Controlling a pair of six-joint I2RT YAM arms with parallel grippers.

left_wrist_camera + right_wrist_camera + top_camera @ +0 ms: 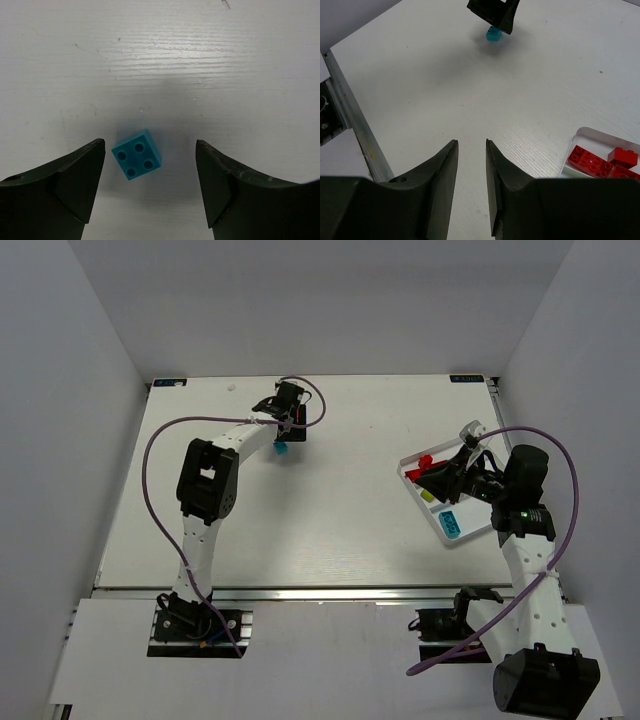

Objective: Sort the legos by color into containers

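Note:
The cyan lego already lies between both fingers, so my left gripper needs to lower around it with its fingers wide open and close on its sides.
A cyan lego lies loose on the white table, studs up, between the wide-open fingers of my left gripper and nearer its left finger, touching neither. The top view shows this lego just under the left gripper at the table's far middle. My right gripper hovers over the table beside the white tray's containers, its jaws a narrow gap apart with nothing between them. In the tray lie red legos, a lime green lego and another cyan lego.
The right arm covers part of the tray in the top view. White walls stand round the table on the left, back and right. A metal rail runs along the table's near edge.

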